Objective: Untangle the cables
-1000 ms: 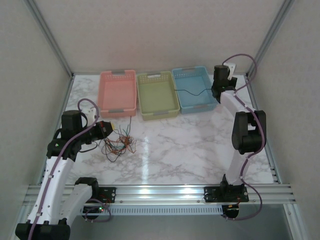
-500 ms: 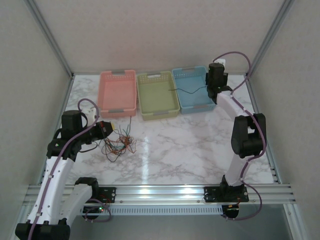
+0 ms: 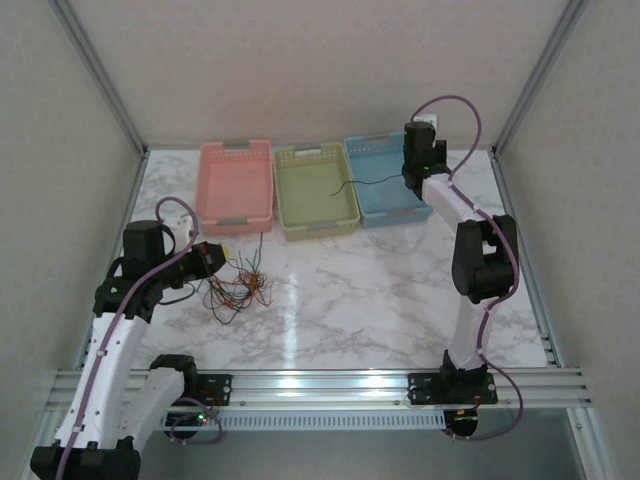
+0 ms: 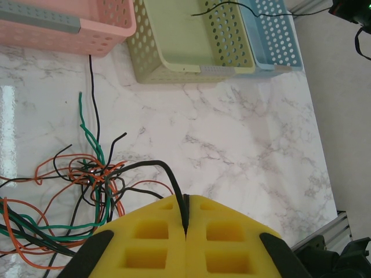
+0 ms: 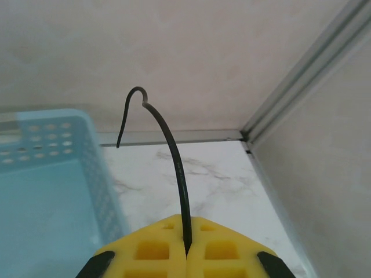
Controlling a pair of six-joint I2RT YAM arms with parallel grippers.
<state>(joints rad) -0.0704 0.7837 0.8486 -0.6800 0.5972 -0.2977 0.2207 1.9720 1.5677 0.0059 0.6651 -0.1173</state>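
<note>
The black cable's hooked end hangs outside, so my right gripper next needs to swing over the blue basket's bottom, which is toward the green basket, and let go of the cable.
The cables lie as a loose tangle of black, orange and green wires on the marble table, left of centre, and appear in the left wrist view as cables. My left gripper sits at the tangle's left edge; seen from the wrist, that left gripper is shut on a black cable coming out of the tangle. My right gripper hangs over the blue basket, shut on a separate black cable whose free end reaches over the green basket. From its own wrist, the right gripper pinches this black cable.
A pink basket stands left of the green one; the three form a row at the back of the table. Enclosure walls and aluminium posts close in the sides and back. One black wire runs from the tangle up towards the pink basket.
My right gripper has swung left and back over the blue basket, carrying the black cable; its free end now hangs over the green basket. The left arm and the tangle have not moved.
</note>
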